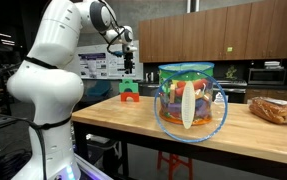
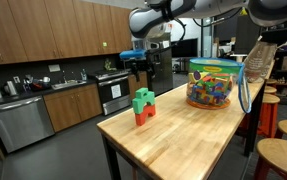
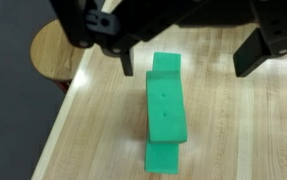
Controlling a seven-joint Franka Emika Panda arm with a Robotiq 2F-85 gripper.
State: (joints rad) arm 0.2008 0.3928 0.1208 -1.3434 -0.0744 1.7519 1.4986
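My gripper comes down to the green block over its raised top (image 1: 130, 83) (image 3: 166, 103) next and closes there. The block stands below it with open fingers spread to either side.
A green block (image 3: 165, 108) stands on the wooden table, seen from above in the wrist view. In both exterior views it is a green piece (image 2: 143, 98) stacked on a red-orange piece (image 2: 141, 115) near the table's end; it also shows as green over red (image 1: 130, 91). My gripper (image 3: 188, 62) is open and empty, its two black fingers spread either side of the green block and well above it. In the exterior views the gripper (image 2: 138, 62) hangs above the stack (image 1: 129, 68).
A clear plastic tub (image 2: 212, 82) full of coloured toys with a blue handle stands further along the table (image 1: 190, 98). A bag of bread (image 1: 274, 109) lies at the far end. Round wooden stools (image 2: 279, 158) stand beside the table; one shows under the edge (image 3: 55, 50).
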